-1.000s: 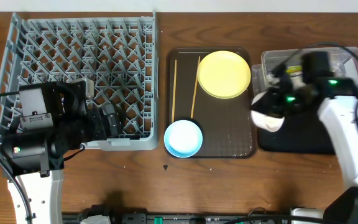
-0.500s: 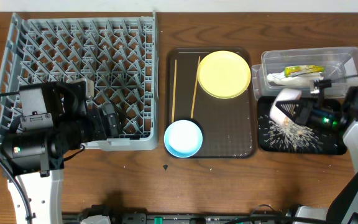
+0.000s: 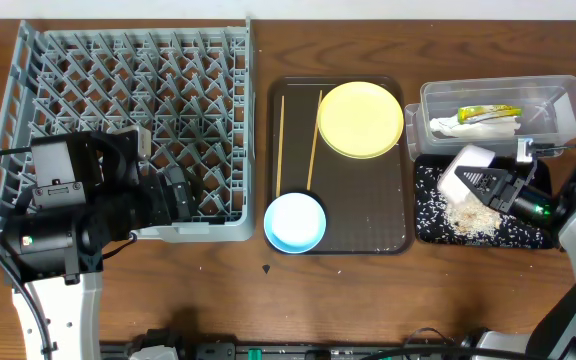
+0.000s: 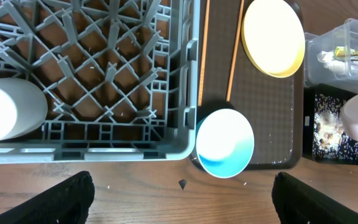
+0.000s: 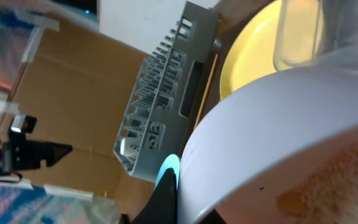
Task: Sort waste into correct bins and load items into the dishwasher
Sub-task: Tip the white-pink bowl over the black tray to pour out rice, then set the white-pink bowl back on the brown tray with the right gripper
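Observation:
Next, my right gripper swings left in the overhead view to the bare tray space beside the blue bowl, levels the bowl and releases it.
My right gripper (image 3: 490,184) is shut on the rim of the white bowl (image 3: 465,168) and holds it tipped on its side over the black tray (image 3: 533,234). Rice crumbs (image 3: 471,212) lie scattered and heaped in the tray. The bowl fills the right wrist view (image 5: 291,124). The clear tub (image 3: 558,112) holds the green-yellow wrapper (image 3: 488,112) and the white tissue (image 3: 473,127). The yellow plate (image 3: 360,119), chopsticks (image 3: 314,135) and blue bowl (image 3: 295,221) rest on the brown tray (image 3: 388,215). My left gripper (image 4: 182,193) is open above the grey rack (image 3: 128,120). A white cup (image 4: 8,118) lies in the rack.
The brown tray stands between the rack and the bins. A small dark speck (image 3: 266,268) lies on the wood in front of the blue bowl. The tub stands just behind the black tray, both near the table's right edge.
My right gripper has swung the white bowl from the brown tray's edge out over the black tray and tipped it. The rice crumbs have dropped into the tray. The left arm is still.

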